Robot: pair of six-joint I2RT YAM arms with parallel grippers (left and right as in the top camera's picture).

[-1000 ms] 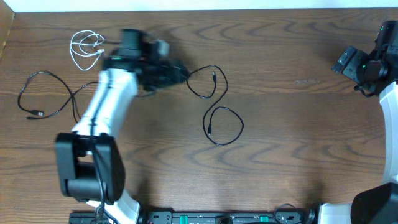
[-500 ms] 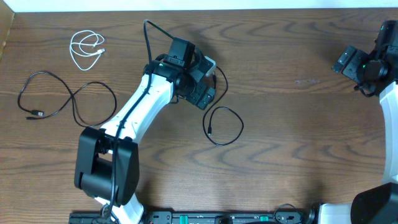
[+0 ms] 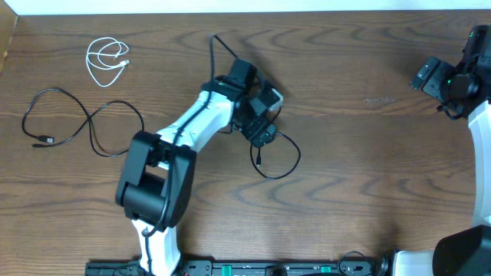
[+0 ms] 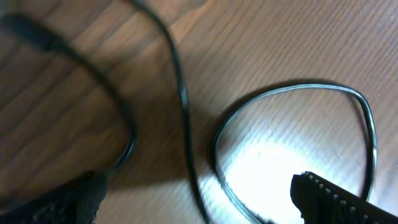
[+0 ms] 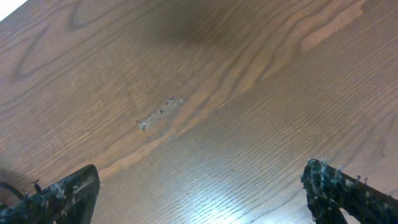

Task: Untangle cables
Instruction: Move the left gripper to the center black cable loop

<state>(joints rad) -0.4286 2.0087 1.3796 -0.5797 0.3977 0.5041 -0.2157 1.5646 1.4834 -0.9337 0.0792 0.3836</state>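
Note:
I need to lower my left gripper next onto the thin black cable at the loop's edge [image 4: 214,175], because the parts of the cable come close together there between my open fingers.
In the overhead view a black cable [image 3: 277,156] lies in a small loop at the table's middle. My left gripper [image 3: 262,132] hangs open over that loop's upper left edge and hides most of the rest of that cable. The left wrist view shows the loop [image 4: 298,93] and another black strand [image 4: 180,93] on the wood between my open fingers [image 4: 336,199], which hold nothing. A white cable [image 3: 106,61] is coiled at the far left. A long black cable [image 3: 77,123] curves below it. My right gripper [image 3: 441,83] stands open over bare wood at the far right.
The left arm's white links [image 3: 192,126] stretch from its base [image 3: 149,192] at the front towards the middle. A thin black cord [image 3: 217,46] rises from the left wrist. A small scuff [image 5: 158,113] marks the wood under the right gripper.
The left arm has swung right, from beside the white cable to over the black cable in the middle. Its jaws stay wide. The right arm has not moved.

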